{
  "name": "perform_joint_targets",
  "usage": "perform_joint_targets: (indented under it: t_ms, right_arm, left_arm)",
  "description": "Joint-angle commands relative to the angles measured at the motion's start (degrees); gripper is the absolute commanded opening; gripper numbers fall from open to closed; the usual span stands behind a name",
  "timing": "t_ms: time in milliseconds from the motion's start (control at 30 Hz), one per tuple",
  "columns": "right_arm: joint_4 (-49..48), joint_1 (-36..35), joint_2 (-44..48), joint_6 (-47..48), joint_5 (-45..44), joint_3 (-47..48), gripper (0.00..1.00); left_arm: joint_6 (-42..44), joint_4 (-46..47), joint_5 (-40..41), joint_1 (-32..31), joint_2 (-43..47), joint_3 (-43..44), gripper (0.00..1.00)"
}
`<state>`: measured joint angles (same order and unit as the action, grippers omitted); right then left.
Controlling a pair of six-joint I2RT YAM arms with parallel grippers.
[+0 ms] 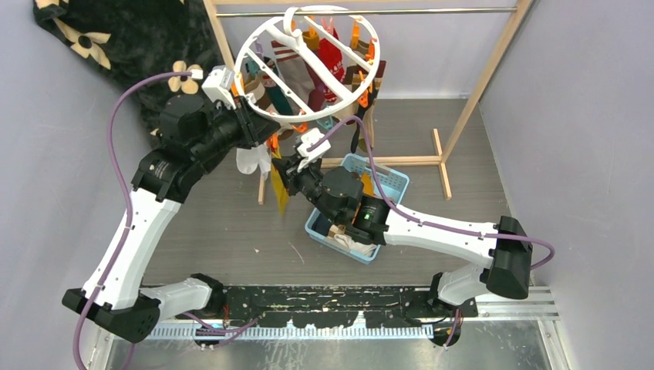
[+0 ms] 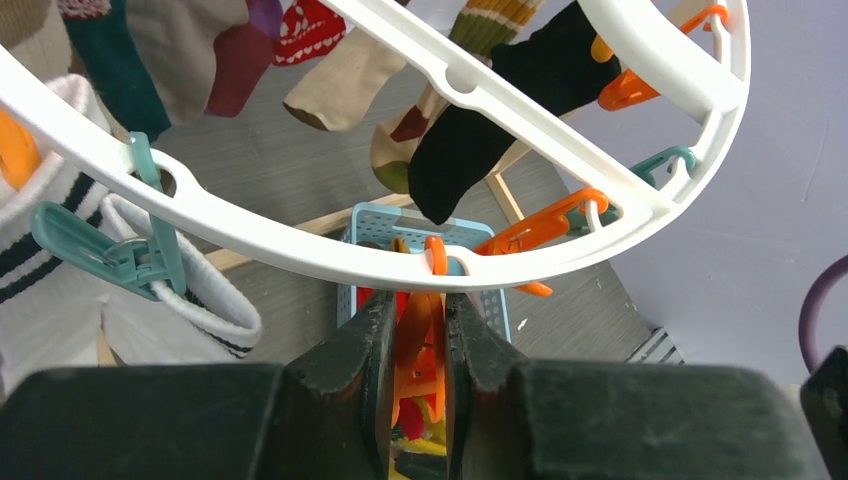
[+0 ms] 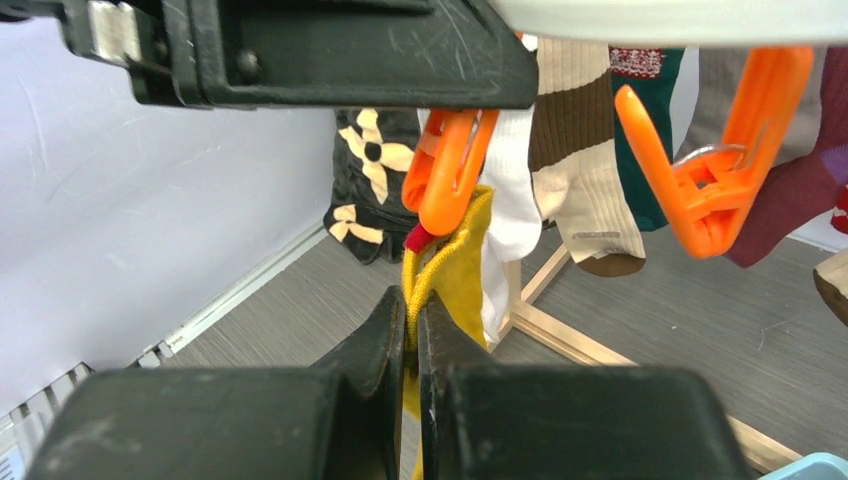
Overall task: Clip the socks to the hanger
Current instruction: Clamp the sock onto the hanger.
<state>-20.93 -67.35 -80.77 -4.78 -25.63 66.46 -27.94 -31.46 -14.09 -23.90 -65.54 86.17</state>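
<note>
My right gripper should next move up and slightly outward to bring the cuff around the orange clip's lower end (image 1: 274,145) (image 3: 443,213), because the clip's end only reaches the cuff's top edge.
The white ring hanger (image 2: 300,245) hangs from the wooden rack, its rim (image 1: 241,62) above both arms. My left gripper (image 2: 420,300) is shut on an orange clip (image 2: 418,340) dangling just under the rim. My right gripper (image 3: 412,300) is shut on the cuff of a mustard yellow sock (image 3: 455,270) and holds it up against the lower end of that same orange clip (image 3: 445,175). I cannot tell whether the clip bites the fabric. Seen from above, the right gripper (image 1: 279,171) sits just below the left gripper (image 1: 266,132). Several socks hang clipped, among them a black sock (image 2: 480,130).
A light blue basket (image 1: 389,181) with more socks stands on the floor under the right arm. The wooden rack (image 1: 463,116) frames the back. A black flowered blanket (image 1: 116,38) hangs at the back left. A free orange clip (image 3: 720,170) and a teal clip (image 2: 100,255) hang nearby.
</note>
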Motion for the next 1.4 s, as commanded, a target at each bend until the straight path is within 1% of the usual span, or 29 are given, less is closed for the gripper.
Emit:
perform_joint_targets:
  t_ms: [0,200,533,633,967,1233,1300,1333,1367]
  right_arm:
    - [-2.1,0.5,0.4,-0.8,0.7,3.6,0.01]
    - [-1.8,0.9,-0.2,-0.8,1.5,4.7,0.01]
    - [-2.8,1.8,-0.1,-0.9,1.0,4.3,0.01]
    - [-3.6,2.4,0.5,-1.6,2.2,3.8,0.01]
    - [-1.6,3.0,-0.1,-2.3,5.5,6.4,0.01]
    - [-0.8,3.0,-1.2,-1.9,5.5,8.6,0.01]
    - [-0.5,3.2,-0.8,-1.7,4.9,8.2,0.01]
    - [-0.3,3.1,-0.6,-1.5,4.6,8.0,0.01]
    - [0.0,3.1,-0.5,-1.3,4.5,7.9,0.01]
  left_arm:
    - [-0.9,1.6,3.2,0.4,-1.2,1.5,0.01]
    - [-1.5,1.4,3.8,0.4,-2.1,2.2,0.01]
    - [-1.7,1.1,3.8,0.4,-2.0,2.9,0.01]
    - [-1.5,1.2,3.8,0.4,-1.8,2.7,0.01]
    - [-1.1,1.1,4.4,0.4,-1.6,2.4,0.03]
    - [-1.0,1.1,4.5,0.4,-1.2,2.1,0.03]
    - [-0.8,1.1,4.7,0.4,-1.1,2.1,0.04]
    - [-0.8,1.1,4.9,0.4,-1.0,2.1,0.07]
    - [-0.8,1.0,5.0,0.4,-1.0,2.1,0.14]
